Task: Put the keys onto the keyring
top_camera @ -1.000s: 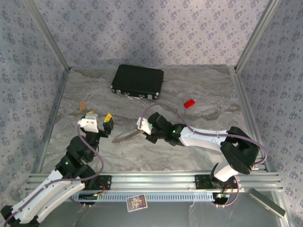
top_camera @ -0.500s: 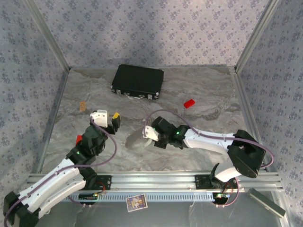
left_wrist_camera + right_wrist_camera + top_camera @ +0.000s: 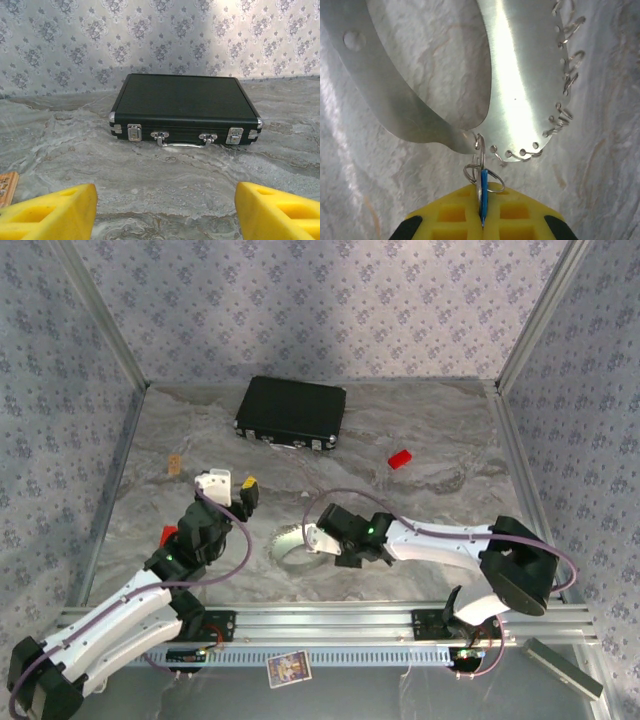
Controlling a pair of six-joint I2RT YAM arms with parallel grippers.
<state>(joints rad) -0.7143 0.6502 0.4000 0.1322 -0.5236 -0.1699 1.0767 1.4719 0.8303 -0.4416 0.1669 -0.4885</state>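
The bare tabletop beside the plate lies below and back of my fingers, so my right gripper will next move back and down to free the flat blue tag (image 3: 484, 185).
In the right wrist view my right gripper (image 3: 482, 215) is shut on a flat blue tag (image 3: 484, 185), held edge-on between the yellow fingers. Thin silver wire loops of the keyring (image 3: 492, 176) sit just above the fingertips, and one loop passes through a hole in a shiny metal plate (image 3: 520, 100). From above, the right gripper (image 3: 307, 542) is at the plate (image 3: 288, 542) in the middle of the table. My left gripper (image 3: 245, 496) hovers to the left of it, open and holding nothing (image 3: 165, 215). A small red thing (image 3: 168, 534) lies beside the left arm; I cannot tell what it is.
A black case (image 3: 290, 412) with silver latches lies at the back, straight ahead in the left wrist view (image 3: 185, 107). A red block (image 3: 400, 459) sits at the back right. A small wooden piece (image 3: 175, 464) lies at the left. The plate's rim carries several small wire hooks (image 3: 565, 80).
My right gripper has drawn back toward the near edge, bringing the metal plate with it. The left gripper has moved forward and to the right, uncovering the small red thing.
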